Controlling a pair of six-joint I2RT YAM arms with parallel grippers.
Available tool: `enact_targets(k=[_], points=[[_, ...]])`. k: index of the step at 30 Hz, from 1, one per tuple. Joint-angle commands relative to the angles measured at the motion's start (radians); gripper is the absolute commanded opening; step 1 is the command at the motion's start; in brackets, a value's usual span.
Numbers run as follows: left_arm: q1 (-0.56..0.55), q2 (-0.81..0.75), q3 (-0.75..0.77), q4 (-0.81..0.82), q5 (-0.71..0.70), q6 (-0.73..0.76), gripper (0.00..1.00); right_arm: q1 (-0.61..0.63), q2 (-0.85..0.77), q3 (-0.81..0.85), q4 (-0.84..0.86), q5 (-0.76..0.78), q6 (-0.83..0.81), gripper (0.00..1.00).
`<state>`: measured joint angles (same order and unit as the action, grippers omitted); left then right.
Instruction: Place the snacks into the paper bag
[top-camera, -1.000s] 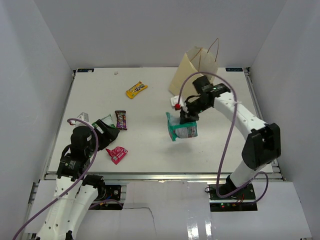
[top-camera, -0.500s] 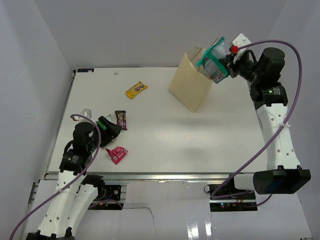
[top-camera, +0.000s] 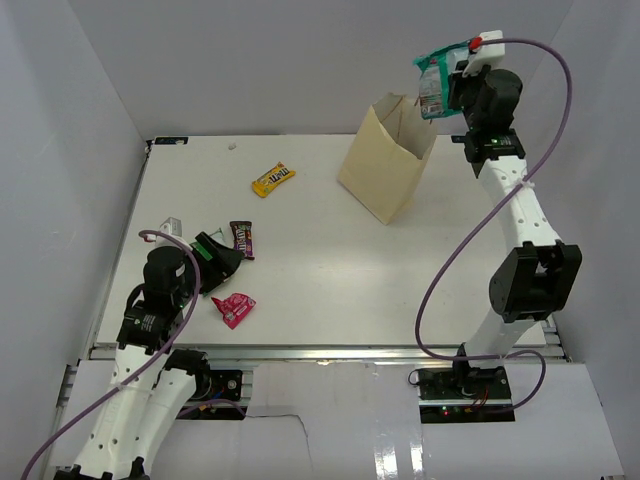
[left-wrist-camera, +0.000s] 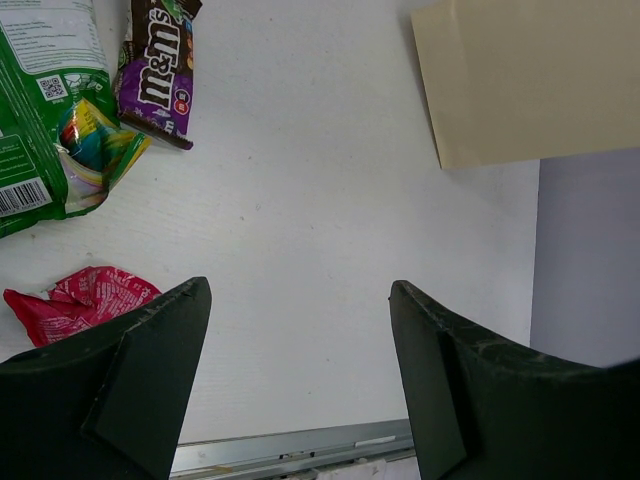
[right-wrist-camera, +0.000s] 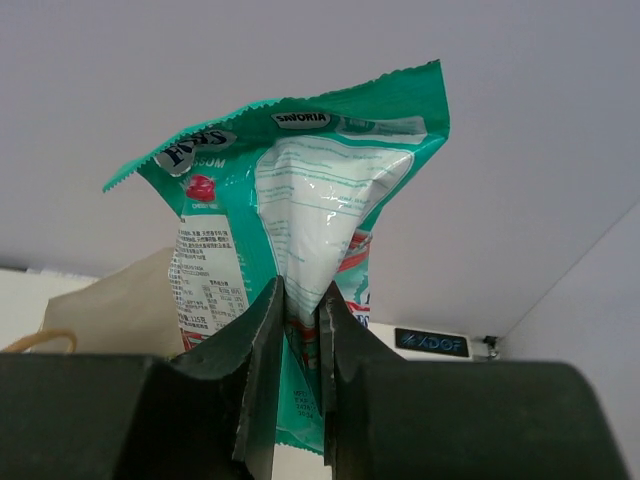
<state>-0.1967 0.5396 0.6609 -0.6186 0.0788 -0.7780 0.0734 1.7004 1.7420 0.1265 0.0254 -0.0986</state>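
Observation:
My right gripper moves over the paper bag's opening next, then lowers inside to open, since the teal-white pouch (top-camera: 435, 82) still hangs high beside that opening.
The cream paper bag (top-camera: 385, 160) stands upright at the back of the table; it also shows as a beige wall (left-wrist-camera: 520, 80) in the left wrist view and low behind the pouch (right-wrist-camera: 120, 310) in the right wrist view. My right gripper (top-camera: 448, 90) (right-wrist-camera: 302, 292) is shut on a teal-white pouch (top-camera: 435, 82) (right-wrist-camera: 300, 200), held high above the bag's right rim. My left gripper (top-camera: 215, 258) (left-wrist-camera: 300, 285) is open over bare table. Near it lie a brown M&M's pack (top-camera: 242, 240) (left-wrist-camera: 155, 70), a red wrapper (top-camera: 234, 309) (left-wrist-camera: 80, 300) and a green pack (left-wrist-camera: 50, 120).
A yellow packet (top-camera: 272, 179) lies alone at the back left of the table. A small white item (top-camera: 168, 230) by the left edge is my left arm's wrist camera. White walls close in the table on three sides. The metal front rail (left-wrist-camera: 300, 455) runs just below my left fingers.
My right arm has swung the teal-white pouch from mid-table up and back, to high over the paper bag. The left arm has barely moved.

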Motion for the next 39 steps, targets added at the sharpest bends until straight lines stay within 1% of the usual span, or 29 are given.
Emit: enact_targets(k=[1,5,9,10,17,20,21,24,29,30,32,33,35,36,37,38,39], points=[[-0.001,-0.016,-0.003,0.005,0.004,0.008,0.82,0.069,-0.025,-0.046,0.128,0.018,-0.012,0.08],[-0.001,-0.021,-0.006,-0.003,0.001,0.008,0.82,0.115,-0.053,-0.177,0.145,0.024,-0.046,0.08],[-0.001,-0.007,-0.007,0.002,0.004,0.009,0.82,0.144,-0.065,-0.239,0.084,-0.059,-0.061,0.08],[-0.001,-0.004,-0.009,0.008,0.009,0.011,0.82,0.147,-0.065,-0.242,0.044,-0.102,-0.065,0.08],[0.0,0.016,-0.012,0.03,0.024,0.014,0.82,0.173,0.033,-0.11,-0.204,-0.197,-0.056,0.08],[-0.001,0.017,-0.015,0.033,0.03,0.017,0.82,0.19,0.086,-0.066,-0.267,-0.238,-0.079,0.08],[-0.001,0.017,-0.015,0.033,0.03,0.016,0.82,0.198,0.102,-0.029,-0.315,-0.248,-0.093,0.08],[-0.001,0.019,-0.018,0.033,0.033,0.017,0.82,0.219,0.153,0.026,-0.376,-0.223,-0.134,0.08],[0.0,0.016,-0.02,0.033,0.036,0.019,0.82,0.243,0.208,0.056,-0.412,-0.194,-0.145,0.09],[-0.001,0.014,-0.02,0.033,0.038,0.017,0.82,0.244,0.214,0.059,-0.419,-0.199,-0.145,0.15],[-0.001,0.017,-0.02,0.033,0.038,0.017,0.82,0.25,0.226,0.071,-0.442,-0.206,-0.151,0.22],[-0.001,0.017,-0.018,0.033,0.038,0.019,0.82,0.252,0.228,0.073,-0.447,-0.212,-0.154,0.29],[0.0,0.022,-0.017,0.033,0.039,0.019,0.82,0.256,0.226,0.077,-0.464,-0.223,-0.173,0.34],[0.0,0.023,-0.017,0.033,0.039,0.02,0.82,0.256,0.226,0.08,-0.472,-0.235,-0.177,0.41],[-0.001,0.026,-0.017,0.033,0.039,0.02,0.82,0.256,0.226,0.086,-0.479,-0.239,-0.184,0.46],[-0.001,0.029,-0.015,0.034,0.039,0.022,0.83,0.256,0.228,0.108,-0.502,-0.242,-0.193,0.58],[-0.001,0.031,-0.015,0.034,0.039,0.025,0.83,0.256,0.226,0.122,-0.516,-0.251,-0.226,0.64]])
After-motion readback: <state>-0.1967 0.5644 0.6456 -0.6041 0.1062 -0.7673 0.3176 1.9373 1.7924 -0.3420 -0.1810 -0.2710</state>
